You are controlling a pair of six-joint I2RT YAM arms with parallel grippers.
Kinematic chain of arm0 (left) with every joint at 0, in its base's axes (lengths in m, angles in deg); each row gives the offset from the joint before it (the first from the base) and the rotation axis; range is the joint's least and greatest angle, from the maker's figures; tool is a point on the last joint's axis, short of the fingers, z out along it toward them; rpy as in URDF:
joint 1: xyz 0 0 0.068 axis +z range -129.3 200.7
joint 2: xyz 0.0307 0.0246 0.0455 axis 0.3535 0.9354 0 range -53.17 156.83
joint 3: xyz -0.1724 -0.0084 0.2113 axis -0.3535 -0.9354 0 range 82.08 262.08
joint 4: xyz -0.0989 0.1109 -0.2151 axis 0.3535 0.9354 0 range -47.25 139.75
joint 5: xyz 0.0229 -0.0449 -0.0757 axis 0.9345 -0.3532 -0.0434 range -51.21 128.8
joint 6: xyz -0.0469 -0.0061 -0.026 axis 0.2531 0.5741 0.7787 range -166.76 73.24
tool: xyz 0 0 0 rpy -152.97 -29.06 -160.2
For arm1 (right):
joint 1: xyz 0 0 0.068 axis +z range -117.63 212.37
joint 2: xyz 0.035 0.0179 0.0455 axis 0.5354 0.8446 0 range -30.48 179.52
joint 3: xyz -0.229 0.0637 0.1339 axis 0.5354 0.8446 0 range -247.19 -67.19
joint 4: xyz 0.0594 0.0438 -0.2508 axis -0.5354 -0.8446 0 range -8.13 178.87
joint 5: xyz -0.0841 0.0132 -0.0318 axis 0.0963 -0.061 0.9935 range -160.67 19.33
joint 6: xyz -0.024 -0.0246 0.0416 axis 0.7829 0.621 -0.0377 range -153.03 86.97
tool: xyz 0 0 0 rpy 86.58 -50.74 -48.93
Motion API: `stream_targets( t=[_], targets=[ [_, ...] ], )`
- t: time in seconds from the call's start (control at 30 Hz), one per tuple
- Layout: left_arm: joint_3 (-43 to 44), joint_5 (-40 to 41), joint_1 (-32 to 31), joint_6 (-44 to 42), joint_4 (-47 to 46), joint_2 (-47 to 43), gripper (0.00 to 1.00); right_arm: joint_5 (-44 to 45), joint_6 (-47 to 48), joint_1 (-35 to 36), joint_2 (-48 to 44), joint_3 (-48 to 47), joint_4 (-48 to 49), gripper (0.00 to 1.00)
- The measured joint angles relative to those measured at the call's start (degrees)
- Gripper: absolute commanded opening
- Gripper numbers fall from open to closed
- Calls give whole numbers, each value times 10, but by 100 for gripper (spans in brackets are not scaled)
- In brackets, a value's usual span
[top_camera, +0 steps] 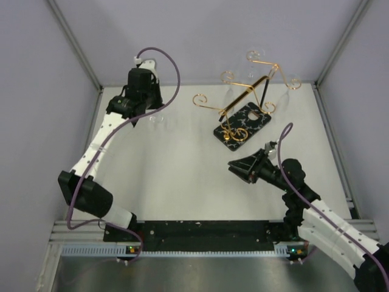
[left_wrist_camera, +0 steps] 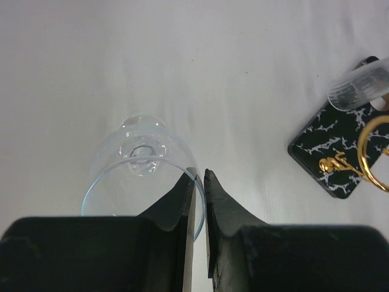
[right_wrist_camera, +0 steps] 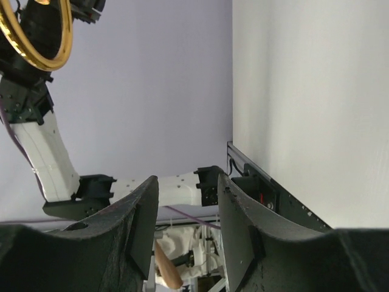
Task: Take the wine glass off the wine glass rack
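I will next move my left gripper down toward the left in the top view. I will release the glass on the bare table below it, clear of the rack.
The wine glass is clear and seen from above, its foot showing through the bowl. My left gripper is shut on its rim, one finger inside the bowl and one outside. In the top view the glass is at the back left of the table, under my left gripper and well clear of the rack. The wine glass rack is gold wire with spiral ends on a black marbled base. My right gripper is open and empty, in front of the rack.
The rack's base and a gold curl show at the right of the left wrist view, with a blurred clear piece above them. A gold loop shows in the right wrist view. Grey walls enclose the table.
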Motion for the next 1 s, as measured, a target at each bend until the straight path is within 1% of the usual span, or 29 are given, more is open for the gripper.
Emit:
stream_targets(
  t=[0.17,0.4,0.53,0.7,0.9,1.0],
  targets=[
    [71,2,41,-7,23,85,0,-13,1,0,25,1,21,44],
    [119,-10,115,-7,41,141,0,-37,6,0,65,1,54,44],
    [124,-19,141,-3,48,148,0,-44,6,0,77,1,67,44],
    [124,-35,149,1,53,160,0,-48,8,0,90,1,73,44],
    [89,-77,164,15,43,163,0,-51,10,0,90,1,77,44],
    [78,-84,171,17,43,165,0,-51,10,0,82,1,74,45]
  ],
)
